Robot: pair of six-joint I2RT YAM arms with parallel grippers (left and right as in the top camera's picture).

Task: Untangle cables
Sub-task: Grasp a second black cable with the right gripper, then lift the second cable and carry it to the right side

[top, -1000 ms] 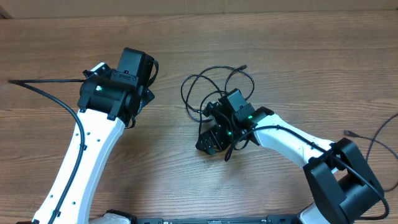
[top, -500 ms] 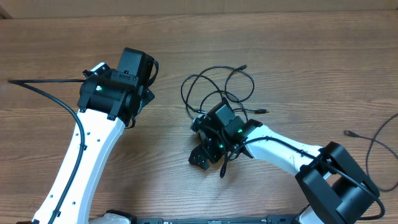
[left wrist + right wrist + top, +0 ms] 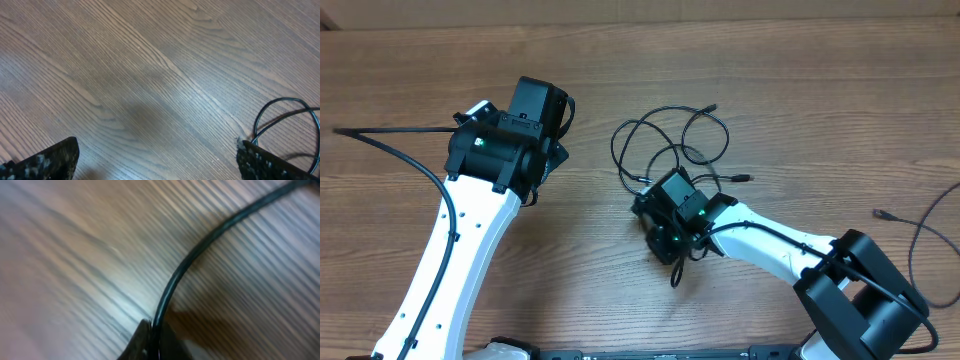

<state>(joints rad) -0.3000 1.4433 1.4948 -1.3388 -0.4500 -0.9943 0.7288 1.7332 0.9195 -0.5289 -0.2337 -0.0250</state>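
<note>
The held cable crosses other loops, so my right gripper should next lift it, swing outward, to the right in the overhead view, and let it go over bare wood.
The cables (image 3: 665, 140) lie in tangled thin black loops on the wooden table, right of centre, with small plugs at the far ends. My right gripper (image 3: 662, 248) sits at the near edge of the tangle. In the right wrist view its jaws (image 3: 156, 340) are shut on one black cable (image 3: 210, 237), which curves away up and to the right. My left gripper (image 3: 552, 158) hovers to the left of the tangle, apart from it. Its fingers (image 3: 55, 160) stand wide open over bare wood, with a cable loop (image 3: 280, 102) just past the right finger.
Another thin black cord with a plug (image 3: 882, 213) lies at the table's right edge. The left arm's thick wiring (image 3: 380, 140) runs off to the left. The table's far edge (image 3: 640, 22) crosses the top of the overhead view.
My right gripper has closed from wide open onto a strand of the cables and shifted slightly at the tangle's near edge. The left arm has not moved.
</note>
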